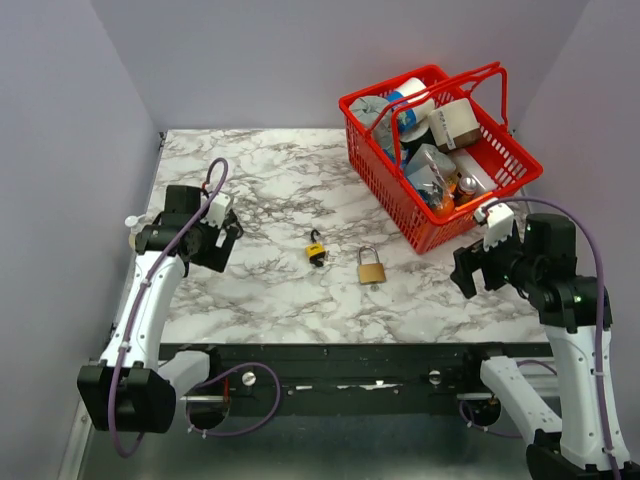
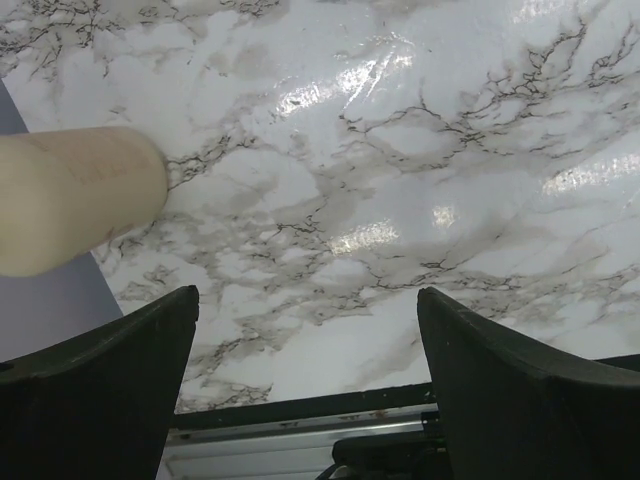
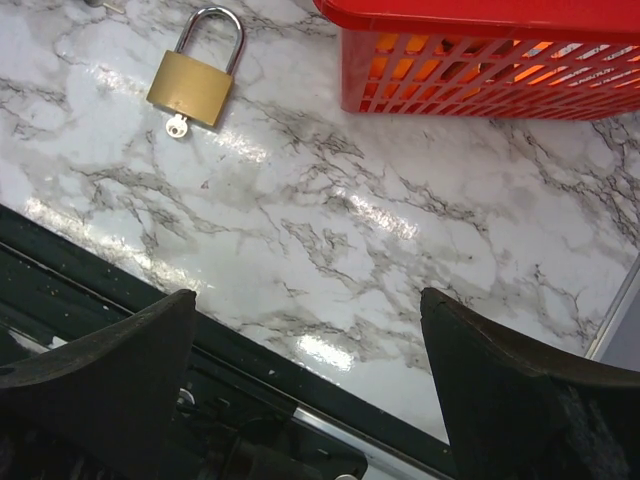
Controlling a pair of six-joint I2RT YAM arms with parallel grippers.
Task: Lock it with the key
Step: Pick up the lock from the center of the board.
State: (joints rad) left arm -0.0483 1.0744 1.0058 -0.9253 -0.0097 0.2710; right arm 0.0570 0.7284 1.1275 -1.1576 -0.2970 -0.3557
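I need to move my left gripper outward past the beige cylinder next and down toward the dark loop [image 1: 237,227] beside its wrist, as only marble is between its fingers.
A brass padlock [image 1: 371,268] with a steel shackle lies flat near the table's front middle. In the right wrist view the padlock [image 3: 192,80] has a small silver key [image 3: 177,127] sticking out of its underside. A small black and yellow object [image 1: 316,250] lies just left of the padlock. My left gripper [image 1: 228,232] hovers open at the table's left side, far from the padlock; its view holds only marble between its open gripper [image 2: 305,340] fingers. My right gripper [image 1: 468,270] is open to the right of the padlock, with nothing between the gripper's [image 3: 305,340] fingers.
A red shopping basket [image 1: 380,180] full of groceries stands at the back right, and its wall [image 3: 480,60] is close ahead of my right gripper. A blurred beige cylinder [image 2: 70,195] stands upright near the left gripper at the table's left edge. The black front rail [image 1: 350,355] runs along the near edge.
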